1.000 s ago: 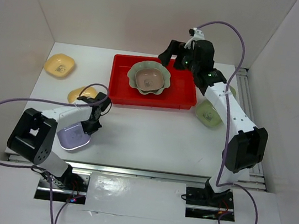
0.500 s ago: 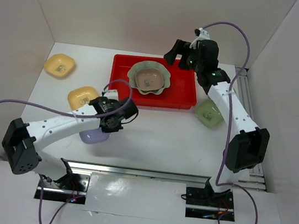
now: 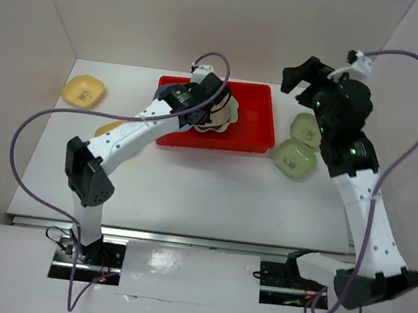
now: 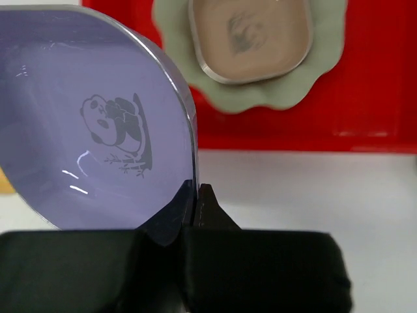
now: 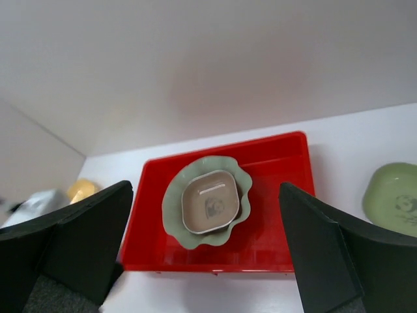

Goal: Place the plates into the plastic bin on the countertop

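I should next carry the lavender panda dish (image 4: 98, 130) outward past the bin's front edge with my left gripper. Then I should lower it and release it over the pink dish (image 4: 251, 38), which is empty.
My left gripper (image 4: 195, 189) is shut on the rim of the lavender panda dish (image 4: 98, 130) and holds it tilted above the front edge of the red bin (image 4: 378, 98). In the top view this gripper (image 3: 203, 103) is over the bin (image 3: 252, 124), and the dish is hidden under it. The pale-green scalloped dish (image 5: 172, 212) lies in the bin (image 5: 280, 195) with the brown dish (image 5: 210, 202) inside it. My right gripper (image 3: 304, 75) is open and empty, raised to the right of the bin, with its jaws (image 5: 206, 186) spread wide.
Two light green dishes (image 3: 306, 129) (image 3: 294, 158) lie on the white countertop right of the bin. A yellow dish (image 3: 83, 91) lies at the far left, and a yellow-orange one (image 3: 108, 128) is partly hidden by my left arm. White walls surround the countertop.
My left arm has swung from the near left up to the bin, carrying the lavender dish. My right arm has risen and drawn back to the right, uncovering a second green dish.
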`<state>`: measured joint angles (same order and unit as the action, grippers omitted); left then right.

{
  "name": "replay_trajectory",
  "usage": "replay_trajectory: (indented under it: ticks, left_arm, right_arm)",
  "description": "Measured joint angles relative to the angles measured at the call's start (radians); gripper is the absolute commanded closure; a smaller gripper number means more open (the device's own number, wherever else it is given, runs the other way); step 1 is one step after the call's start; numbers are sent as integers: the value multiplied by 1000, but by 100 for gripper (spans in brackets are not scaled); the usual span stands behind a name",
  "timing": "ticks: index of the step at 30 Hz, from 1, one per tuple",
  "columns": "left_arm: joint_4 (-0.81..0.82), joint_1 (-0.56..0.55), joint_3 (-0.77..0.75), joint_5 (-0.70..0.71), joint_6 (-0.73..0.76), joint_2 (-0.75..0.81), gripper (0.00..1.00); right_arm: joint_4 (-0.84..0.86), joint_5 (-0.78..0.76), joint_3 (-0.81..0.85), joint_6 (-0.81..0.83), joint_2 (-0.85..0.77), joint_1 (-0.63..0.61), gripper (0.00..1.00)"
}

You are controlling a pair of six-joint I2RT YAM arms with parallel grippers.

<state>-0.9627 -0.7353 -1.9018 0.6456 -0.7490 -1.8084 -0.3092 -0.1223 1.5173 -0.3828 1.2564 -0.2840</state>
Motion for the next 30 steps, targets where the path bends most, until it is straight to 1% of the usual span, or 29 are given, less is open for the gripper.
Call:
replay_trajectory:
  ticks: [2,4,10,14,22,30]
  left_arm:
    - [67,38,-74,-48,71,-77,100]
    - [135,75,-108,-98,121,-126,100]
    - [287,176,-222,-281,194,-285,100]
    - [392,222,-232,-404,200,-349,100]
    - [483,251,-266,-562,168,-439,100]
    - [549,251,-235,-572,90,-442,100]
  right_arm:
    - [10,-38,-36,-12,-86,1,0]
    - [15,-68,-77,-24,-163,2,0]
    - [32,-105,-177,-43,-270,2,0]
    - [31,-108,-243,-46,-283,1,0]
    - [29,-103,-251,-46,-275,-6,0]
    - [35,-98,-279,-46,-274,-6,0]
